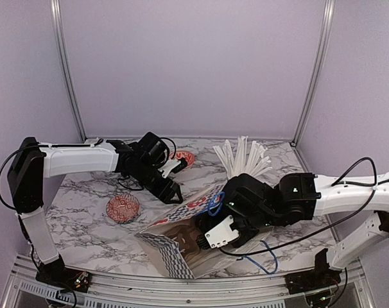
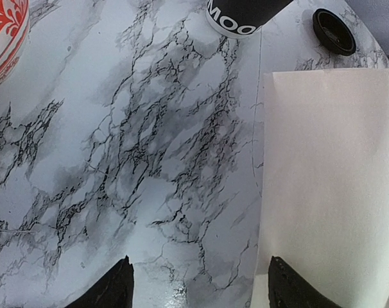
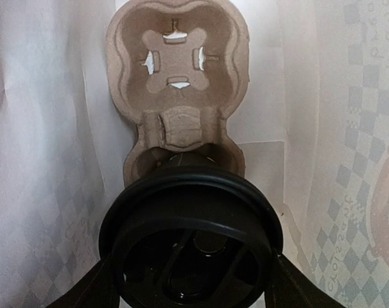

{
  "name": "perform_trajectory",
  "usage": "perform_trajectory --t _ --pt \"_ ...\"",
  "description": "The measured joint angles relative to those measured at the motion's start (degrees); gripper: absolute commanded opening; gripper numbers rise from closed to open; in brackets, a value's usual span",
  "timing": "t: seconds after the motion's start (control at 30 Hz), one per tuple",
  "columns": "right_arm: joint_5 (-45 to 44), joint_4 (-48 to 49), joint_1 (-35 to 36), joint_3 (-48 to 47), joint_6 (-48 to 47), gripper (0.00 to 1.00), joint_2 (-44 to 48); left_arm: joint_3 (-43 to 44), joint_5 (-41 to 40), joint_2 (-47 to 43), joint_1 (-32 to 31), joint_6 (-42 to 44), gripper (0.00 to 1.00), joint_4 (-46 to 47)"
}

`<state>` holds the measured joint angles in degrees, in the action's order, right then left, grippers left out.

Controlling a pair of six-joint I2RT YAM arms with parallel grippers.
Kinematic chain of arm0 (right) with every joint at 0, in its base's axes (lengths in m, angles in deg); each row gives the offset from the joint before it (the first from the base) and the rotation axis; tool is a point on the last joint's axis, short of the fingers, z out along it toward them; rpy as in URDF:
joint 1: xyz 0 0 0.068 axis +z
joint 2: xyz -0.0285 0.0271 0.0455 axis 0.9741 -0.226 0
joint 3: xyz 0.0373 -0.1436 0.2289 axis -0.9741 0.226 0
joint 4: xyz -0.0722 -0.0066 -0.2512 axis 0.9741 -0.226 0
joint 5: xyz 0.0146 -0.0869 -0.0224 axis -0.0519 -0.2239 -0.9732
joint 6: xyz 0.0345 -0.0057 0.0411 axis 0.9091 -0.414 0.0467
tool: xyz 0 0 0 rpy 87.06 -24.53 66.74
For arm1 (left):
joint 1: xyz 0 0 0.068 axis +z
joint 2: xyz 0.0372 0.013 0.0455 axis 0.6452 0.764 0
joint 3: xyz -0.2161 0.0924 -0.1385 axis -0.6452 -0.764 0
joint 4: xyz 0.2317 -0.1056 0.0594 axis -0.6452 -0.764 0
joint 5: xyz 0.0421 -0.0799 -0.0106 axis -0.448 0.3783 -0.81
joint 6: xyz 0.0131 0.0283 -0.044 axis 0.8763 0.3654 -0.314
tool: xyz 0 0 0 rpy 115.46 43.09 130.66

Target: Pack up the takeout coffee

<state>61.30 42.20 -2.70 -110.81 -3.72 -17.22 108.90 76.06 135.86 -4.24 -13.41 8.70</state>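
Note:
My right gripper next guides the coffee cup [image 3: 191, 237] left in the top view onto the tray's near hole, where its base already sits, and releases it.
My right gripper [image 1: 221, 223] reaches into the patterned paper bag [image 1: 175, 221] that stands upright. In the right wrist view it [image 3: 191, 289] is shut on a black lidded takeout coffee cup [image 3: 191, 237]. The cup's base sits at the near hole of the brown pulp carrier tray [image 3: 178, 83] inside the bag. My left gripper [image 1: 175, 194] is open and empty just above the table by the bag's upper edge [image 2: 329, 179]. The left wrist view shows the gripper [image 2: 201, 292], the bottom of a black cup with white lettering [image 2: 242, 16] and a loose black lid [image 2: 334, 31]; I cannot tell whether that cup holds the sticks.
A bunch of long white sticks [image 1: 242, 157] stands behind the right arm. A red patterned dish [image 1: 122, 207] lies left of the bag and another [image 1: 183, 157] sits behind the left gripper, also in the left wrist view [image 2: 2, 32]. Blue bag handles [image 1: 214, 204] stick out.

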Motion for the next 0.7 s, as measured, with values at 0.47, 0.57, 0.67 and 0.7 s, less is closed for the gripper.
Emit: perform_trajectory --t 0.47,0.57,0.67,0.7 --pt "12.61 -14.88 -6.32 -16.68 4.20 0.18 -11.43 -0.13 -3.74 -4.59 7.30 2.45 0.75 -1.03" --pt "15.61 -18.93 -7.89 -21.29 4.63 0.19 -14.80 -0.15 -4.28 -6.54 8.90 2.60 0.75 -1.05" --pt "17.88 -21.59 -9.25 -23.96 5.07 0.18 -17.25 -0.15 -4.55 -7.17 9.55 2.60 0.75 -1.05" --pt "18.43 -22.43 -9.55 -24.57 5.14 0.19 -17.81 -0.15 -4.57 -7.17 9.62 2.62 0.75 -1.05"
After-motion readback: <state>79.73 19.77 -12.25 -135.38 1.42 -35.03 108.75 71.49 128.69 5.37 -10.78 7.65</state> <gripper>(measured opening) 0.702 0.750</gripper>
